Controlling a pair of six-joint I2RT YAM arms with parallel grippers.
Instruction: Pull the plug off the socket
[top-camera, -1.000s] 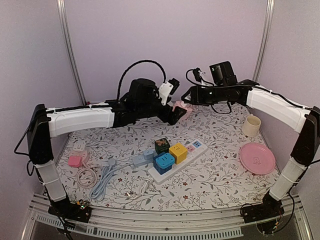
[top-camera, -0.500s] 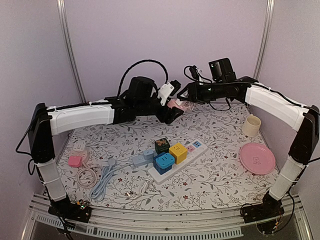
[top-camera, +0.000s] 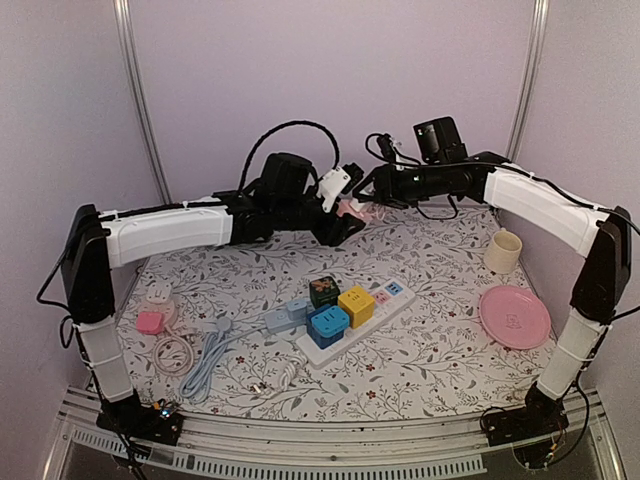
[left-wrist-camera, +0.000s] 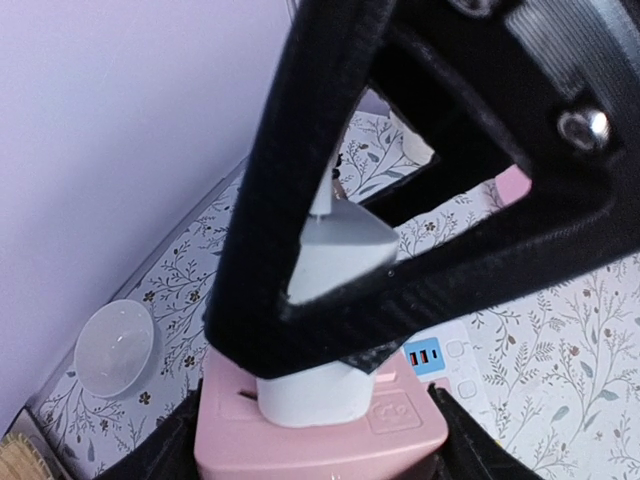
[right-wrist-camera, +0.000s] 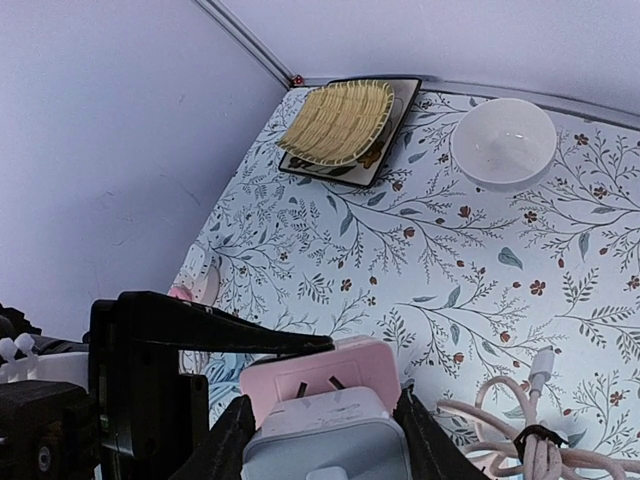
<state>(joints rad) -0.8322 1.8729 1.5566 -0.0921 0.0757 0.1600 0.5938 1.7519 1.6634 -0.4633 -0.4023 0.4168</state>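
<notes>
The right gripper moves away from the pink socket and then down next, to release the plug on the bare tabletop beyond the power strip, clear of things.
A pink socket cube (top-camera: 351, 209) is held in the air at the back of the table, between both grippers. My left gripper (top-camera: 343, 224) is shut on the pink socket (left-wrist-camera: 320, 432) from its sides. A white plug (left-wrist-camera: 322, 385) sits seated in the socket's face. My right gripper (top-camera: 368, 200) is shut on the white plug (right-wrist-camera: 325, 440), its black fingers (left-wrist-camera: 300, 190) wrapped round the plug body. In the right wrist view the pink socket (right-wrist-camera: 320, 372) shows two free slots just beyond the plug, and the left gripper's black finger (right-wrist-camera: 200, 340) lies along its side.
A white power strip (top-camera: 385, 300) with several coloured cube adapters lies mid-table. Coiled cables and a pink adapter (top-camera: 150, 322) lie at the left. A cream cup (top-camera: 503, 251) and pink plate (top-camera: 514, 316) stand at the right. A white bowl (right-wrist-camera: 503, 140) and a bamboo mat (right-wrist-camera: 338, 122) lie at the back.
Both grippers, still joined at the socket and plug, have barely moved. The plug stays seated in the socket.
</notes>
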